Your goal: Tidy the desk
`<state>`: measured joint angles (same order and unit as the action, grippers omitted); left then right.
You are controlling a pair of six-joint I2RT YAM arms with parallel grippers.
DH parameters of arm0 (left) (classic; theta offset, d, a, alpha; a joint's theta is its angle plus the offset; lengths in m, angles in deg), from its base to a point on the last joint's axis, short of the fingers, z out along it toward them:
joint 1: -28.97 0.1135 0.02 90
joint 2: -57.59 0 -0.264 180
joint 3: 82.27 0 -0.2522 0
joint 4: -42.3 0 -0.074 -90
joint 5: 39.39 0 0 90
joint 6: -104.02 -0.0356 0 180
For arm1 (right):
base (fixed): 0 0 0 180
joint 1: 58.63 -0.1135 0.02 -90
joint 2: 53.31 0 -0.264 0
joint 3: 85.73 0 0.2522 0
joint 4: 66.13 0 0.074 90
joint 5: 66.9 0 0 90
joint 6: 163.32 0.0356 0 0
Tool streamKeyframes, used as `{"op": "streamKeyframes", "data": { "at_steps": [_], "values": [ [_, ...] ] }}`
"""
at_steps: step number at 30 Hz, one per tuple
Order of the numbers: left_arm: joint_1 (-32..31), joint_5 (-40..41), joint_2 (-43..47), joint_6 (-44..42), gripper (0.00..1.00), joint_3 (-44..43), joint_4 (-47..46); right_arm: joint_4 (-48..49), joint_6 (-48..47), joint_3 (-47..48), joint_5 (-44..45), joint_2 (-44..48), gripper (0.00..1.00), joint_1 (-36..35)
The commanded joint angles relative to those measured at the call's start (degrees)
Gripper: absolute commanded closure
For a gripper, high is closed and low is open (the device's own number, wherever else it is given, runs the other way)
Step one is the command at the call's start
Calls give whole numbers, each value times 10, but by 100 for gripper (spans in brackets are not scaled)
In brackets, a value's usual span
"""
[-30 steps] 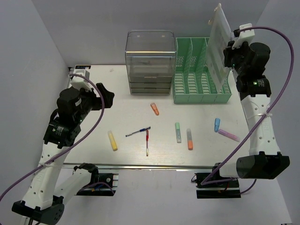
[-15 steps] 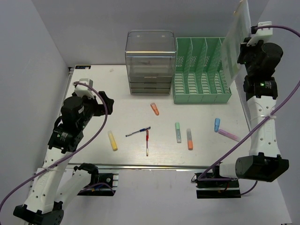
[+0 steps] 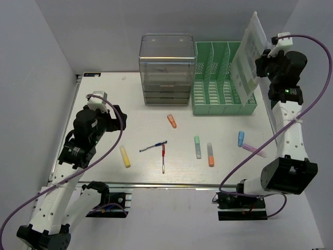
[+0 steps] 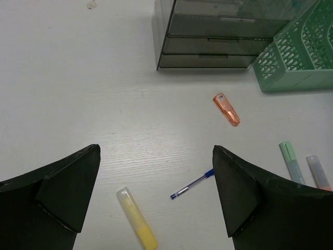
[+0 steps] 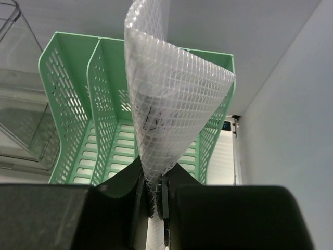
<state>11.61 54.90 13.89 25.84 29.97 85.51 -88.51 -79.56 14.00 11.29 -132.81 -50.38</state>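
I will move my right gripper toward the drawer unit, then down, to release the mesh pouch in the green file rack.
On the off-white desk lie loose pens and highlighters. My right gripper is shut on the upper edge of a translucent mesh pouch. It holds the pouch tilted above the right-hand slots of the green file rack. My left gripper hangs open over the desk's left half with nothing between its fingers. Below it lie a yellow highlighter and a blue pen.
A clear drawer unit stands left of the rack. Scattered on the desk are a red pen, an orange highlighter, a green one, an orange-grey one, a blue one and a purple one.
The right arm swung the pouch out to the right, then back left over the rack's right slots. The left arm sank lower and nearer, its gripper still open.
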Motion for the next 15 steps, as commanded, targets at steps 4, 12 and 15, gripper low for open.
{"op": "streamKeyframes", "data": {
  "at_steps": [4, 12, 15],
  "values": [
    [2, 15, 13, -2, 2, 32, -16, 131, 24, 14, -30, -41, 100, 4],
    [2, 29, 15, -7, 2, 31, -12, 134, 33, 51, -38, -107, 100, 4],
    [2, 31, 13, -8, 2, 29, -11, 146, 31, 35, -44, -121, 100, 3]
  ]
}}
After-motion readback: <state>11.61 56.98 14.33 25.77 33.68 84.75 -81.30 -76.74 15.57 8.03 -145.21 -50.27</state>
